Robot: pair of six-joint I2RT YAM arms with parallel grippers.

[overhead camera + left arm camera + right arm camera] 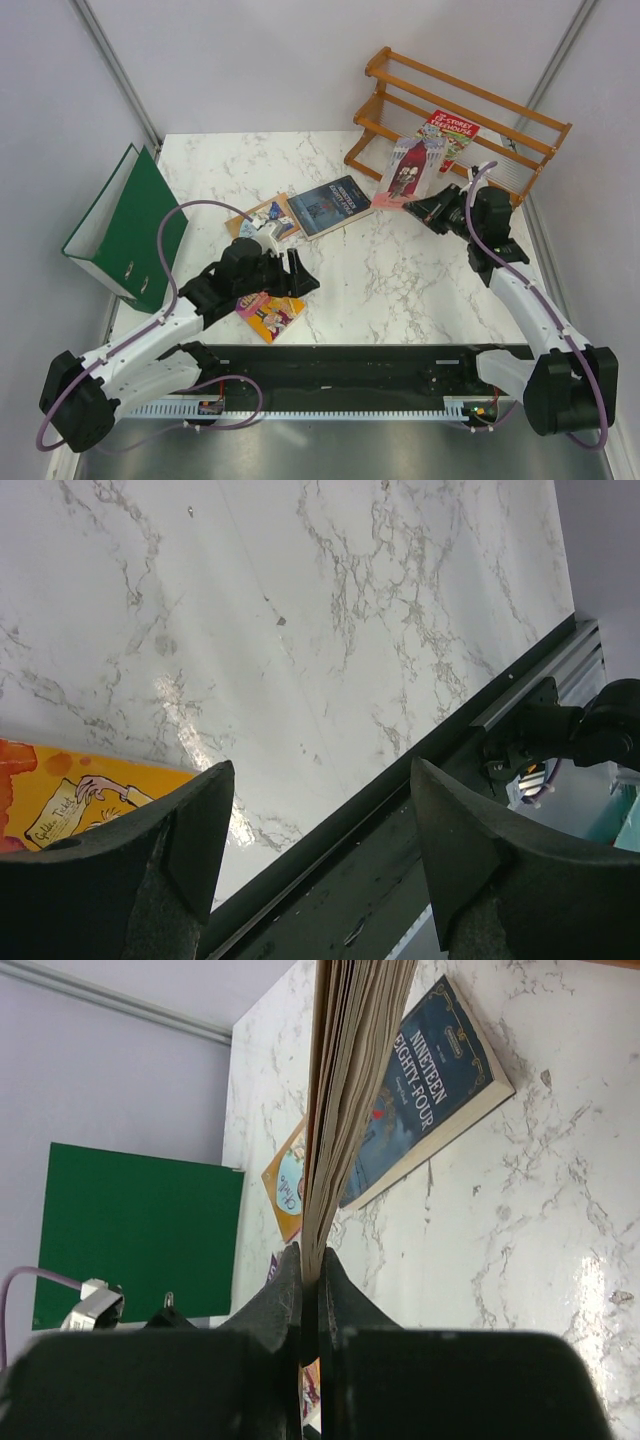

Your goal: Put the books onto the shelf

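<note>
The pink book needs to get onto the shelf's lower level (409, 136) beside the red book, so my right gripper needs to move away from my base first.
The wooden shelf (462, 108) stands at the back right, and a red book (452, 134) leans on its lower tier. My right gripper (426, 208) is shut on the pink book (408, 170), holding it up in front of the shelf. In the right wrist view the fingers (310, 1260) pinch its page edge (350, 1080). A dark blue book (330, 205) and a tan book (262, 218) lie flat mid-table. The purple-and-yellow book (270, 314) lies near the front. Just beside it my left gripper (298, 273) stands open and holds nothing (322, 770); the book's yellow cover (60, 800) shows at its left.
A large green ring binder (125, 230) stands open at the table's left edge. The black base rail (350, 370) runs along the near edge, close under the left gripper. Grey walls close in the left, the back and the right.
</note>
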